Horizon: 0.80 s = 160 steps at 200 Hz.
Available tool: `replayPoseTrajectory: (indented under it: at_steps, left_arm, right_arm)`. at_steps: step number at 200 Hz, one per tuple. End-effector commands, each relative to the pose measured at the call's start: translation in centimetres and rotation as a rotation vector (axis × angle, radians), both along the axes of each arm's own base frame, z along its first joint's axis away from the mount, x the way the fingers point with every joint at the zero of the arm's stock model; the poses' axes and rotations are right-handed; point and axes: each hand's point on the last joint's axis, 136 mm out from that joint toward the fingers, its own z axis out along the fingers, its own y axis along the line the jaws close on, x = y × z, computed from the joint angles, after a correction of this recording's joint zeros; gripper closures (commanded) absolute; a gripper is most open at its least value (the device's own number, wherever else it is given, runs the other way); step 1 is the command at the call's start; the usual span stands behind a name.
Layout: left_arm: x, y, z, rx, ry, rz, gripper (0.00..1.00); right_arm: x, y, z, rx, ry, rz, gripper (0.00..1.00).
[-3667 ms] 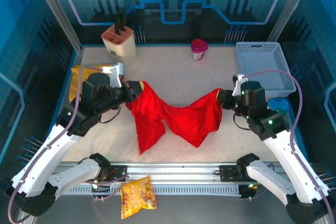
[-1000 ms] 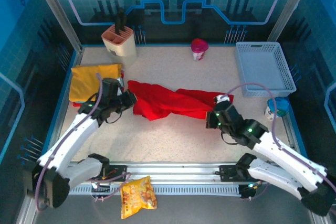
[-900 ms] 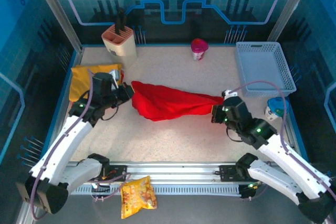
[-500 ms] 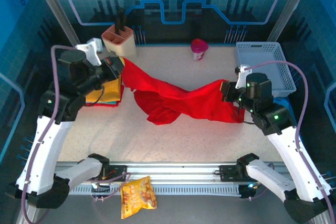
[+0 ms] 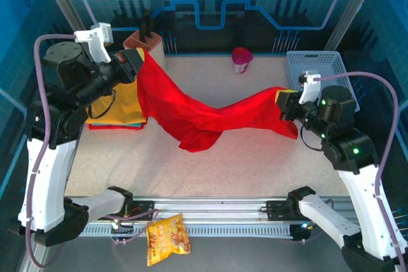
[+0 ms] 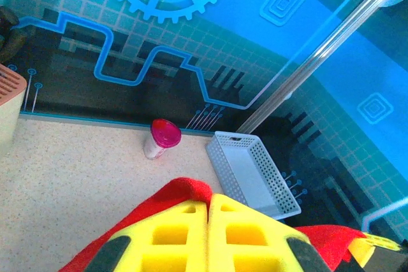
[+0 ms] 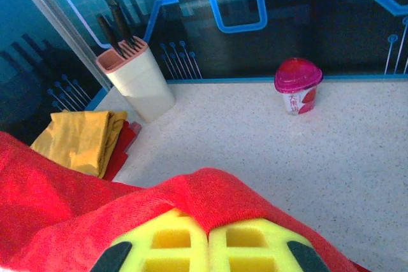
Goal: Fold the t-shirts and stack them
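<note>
Next I will lower my right gripper and ease it outward onto the bare tabletop between cup and basket (image 7: 356, 143) to release the shirt's corner, since that corner still hangs raised.
A bright red t-shirt (image 5: 191, 119) hangs stretched between my two grippers, and its middle sags down to the table. My left gripper (image 5: 135, 63) is raised at the back left, shut on one end of the shirt. Its yellow fingers are pressed together with red cloth (image 6: 182, 189) pinched at the tips (image 6: 208, 205). My right gripper (image 5: 284, 105) is shut on the other end, with red cloth (image 7: 210, 195) folded over its closed tips (image 7: 207, 230). A mustard yellow t-shirt (image 5: 127, 103) lies folded at the left edge (image 7: 80, 138), with a red layer under it.
A beige knife block (image 5: 143, 39) stands at the back left and a pink-lidded cup (image 5: 241, 59) at the back centre. A white lattice basket (image 5: 317, 81) sits at the back right. A snack bag (image 5: 167, 238) lies on the front rail.
Both arms have risen and spread apart, lifting the red t-shirt off the table and drawing it out. The left gripper has swung up and back over the yellow t-shirt.
</note>
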Motion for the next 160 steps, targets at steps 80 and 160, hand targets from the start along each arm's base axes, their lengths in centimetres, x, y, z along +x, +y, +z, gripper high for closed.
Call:
replayPoseTrajectory:
  at_steps: [80,160]
  left_arm:
    - [5.5,-1.1,-7.1,0.042,0.179,-0.016,1.0]
    - [25.4,-0.1,-15.6,0.071,0.25,0.077,1.0]
  right_arm:
    - [1.7,0.7,-4.2,0.013,0.153,-0.003,1.0]
    - [17.6,-0.2,-13.2,-0.001,0.387,-0.175,1.0]
